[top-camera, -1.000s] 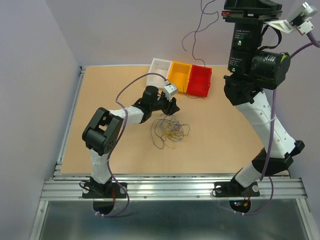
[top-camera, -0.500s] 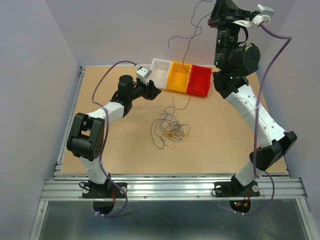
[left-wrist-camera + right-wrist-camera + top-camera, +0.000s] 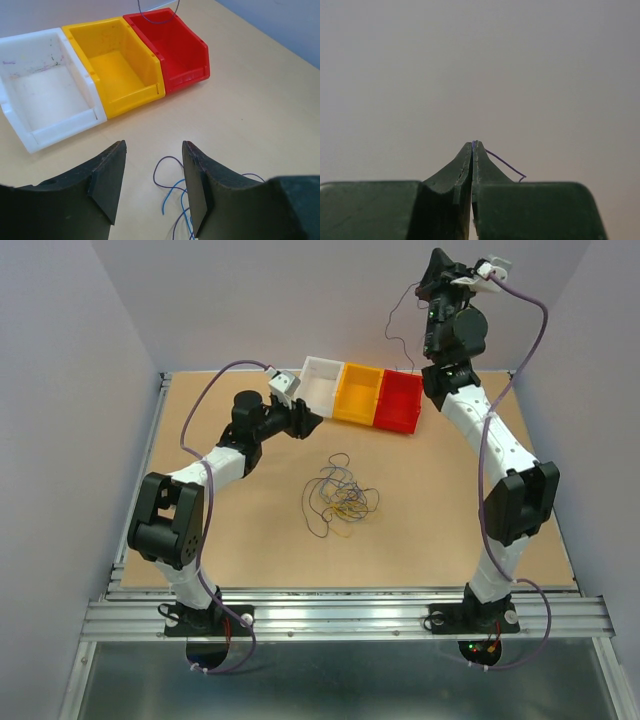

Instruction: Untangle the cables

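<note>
The red bin (image 3: 399, 401) lies below my raised right gripper. I should tilt the gripper downward and lower it into that bin to release the purple wire there.
The cables (image 3: 341, 498) lie in a loose tangle of thin yellow, dark purple and pale wires on the table's middle. Some of their blue and purple ends show low in the left wrist view (image 3: 172, 192). My right gripper (image 3: 434, 268) is raised high at the back, shut on one purple wire (image 3: 502, 162). That wire (image 3: 389, 332) hangs down freely, and its lower loop dangles over the red bin (image 3: 157, 21). My left gripper (image 3: 310, 420) is open and empty (image 3: 152, 150), low over the table between the tangle and the bins.
Three open bins stand in a row at the back: white (image 3: 322, 380), yellow (image 3: 358, 392) and red (image 3: 398, 400). They are also in the left wrist view, white (image 3: 45, 95), yellow (image 3: 117, 70) and red (image 3: 172, 47). Grey walls close in the table.
My right arm is coming down, still holding the purple wire, which hangs over the red bin. My left gripper moved from the tangle toward the bins, then stayed.
</note>
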